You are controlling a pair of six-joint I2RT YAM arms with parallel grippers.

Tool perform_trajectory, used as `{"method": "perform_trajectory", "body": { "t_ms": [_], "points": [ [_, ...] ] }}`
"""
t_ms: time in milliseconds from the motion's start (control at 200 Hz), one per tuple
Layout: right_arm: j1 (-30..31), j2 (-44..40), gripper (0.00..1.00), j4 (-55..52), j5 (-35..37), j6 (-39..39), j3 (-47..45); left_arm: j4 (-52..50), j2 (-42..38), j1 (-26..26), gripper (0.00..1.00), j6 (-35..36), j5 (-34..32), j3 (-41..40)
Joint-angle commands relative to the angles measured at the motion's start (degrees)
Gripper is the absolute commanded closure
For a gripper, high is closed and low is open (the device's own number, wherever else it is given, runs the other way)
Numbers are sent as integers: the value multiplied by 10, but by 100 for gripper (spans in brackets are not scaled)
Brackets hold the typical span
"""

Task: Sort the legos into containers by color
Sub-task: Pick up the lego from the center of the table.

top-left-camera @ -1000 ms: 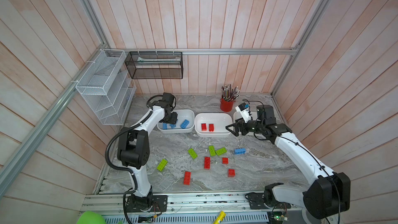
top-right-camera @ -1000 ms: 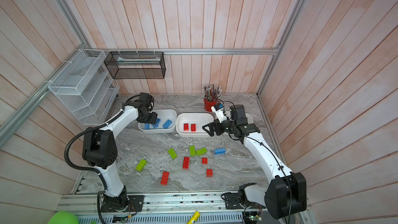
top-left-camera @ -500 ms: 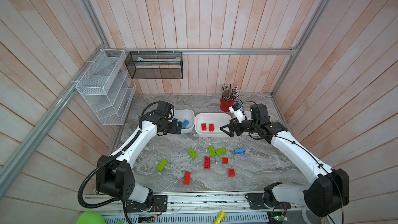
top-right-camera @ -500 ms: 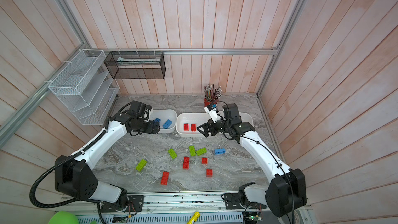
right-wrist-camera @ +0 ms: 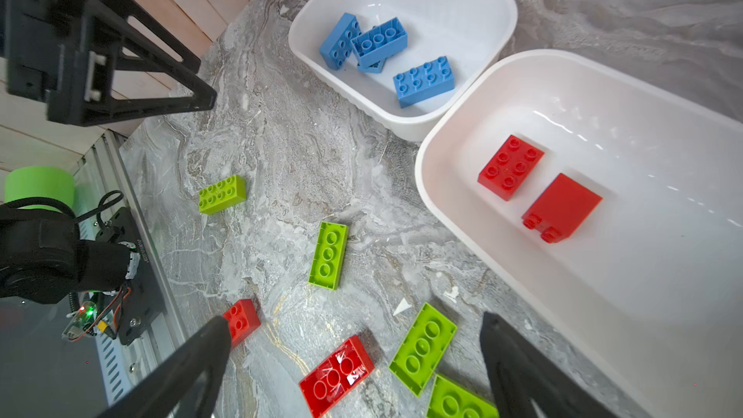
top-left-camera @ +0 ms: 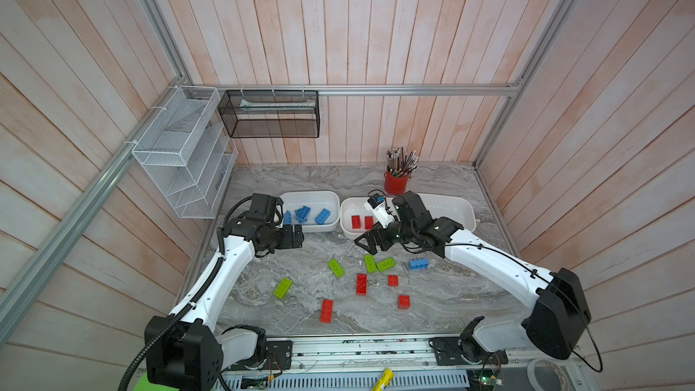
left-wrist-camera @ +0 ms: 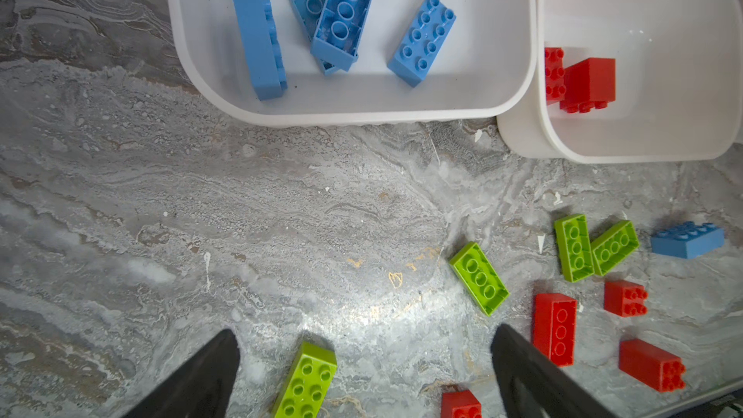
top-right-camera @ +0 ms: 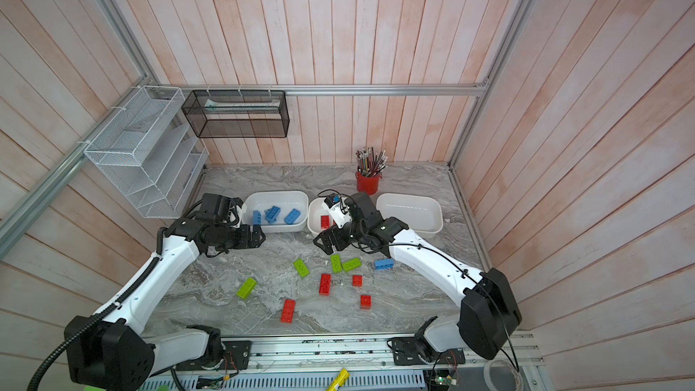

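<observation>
One lime green lego (right-wrist-camera: 329, 255) lies below my right gripper toward my left gripper, clear of its neighbors. My right gripper will next move across and down astride the lego's long sides.
Three white containers stand in a row at the back. The left one (top-left-camera: 323, 227) holds several blue legos (left-wrist-camera: 257, 42). Two red legos (right-wrist-camera: 510, 166) lie in the middle one (top-left-camera: 348, 206), and the right one (top-right-camera: 410, 204) is bare. Loose on the marble lie lime green legos (top-left-camera: 336, 268), red legos (top-left-camera: 361, 283) and one blue lego (top-left-camera: 418, 264). My left gripper (top-left-camera: 297, 236) hangs open over the table in front of the left container, holding nothing. My right gripper (top-left-camera: 363, 242) is open in front of the middle container, above a red lego (right-wrist-camera: 337, 373) and green ones (right-wrist-camera: 422, 347).
A red pencil cup (top-left-camera: 396, 182) stands behind the containers. Wire mesh baskets (top-left-camera: 180, 152) hang on the left and back walls. The metal rail (top-left-camera: 357, 347) runs along the table's front edge. Wooden walls close in three sides.
My left gripper has opened and drawn back from over the left container to the table in front of it. My right gripper has swung left and forward, staying open.
</observation>
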Motion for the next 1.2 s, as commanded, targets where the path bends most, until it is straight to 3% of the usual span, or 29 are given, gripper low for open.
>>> {"method": "perform_trajectory", "body": {
  "t_ms": [0, 140, 365, 735, 860, 1195],
  "points": [
    [43, 37, 2, 6, 83, 48, 28, 30, -9, 17, 0, -10, 45, -11],
    [98, 93, 3, -10, 149, 78, 57, 42, -11, 49, 0, -7, 88, -20],
    [155, 184, 9, -38, 186, 107, 105, 45, -13, 50, 0, -3, 82, -21],
    [192, 309, 27, -125, 274, 135, 190, 42, -17, 50, 0, 4, 68, -18],
    [199, 326, 38, -124, 272, 142, 194, 44, -17, 50, 0, 5, 65, -17],
    [213, 365, 51, -136, 280, 150, 213, 40, -13, 51, 0, 11, 58, -17]
  ]
}}
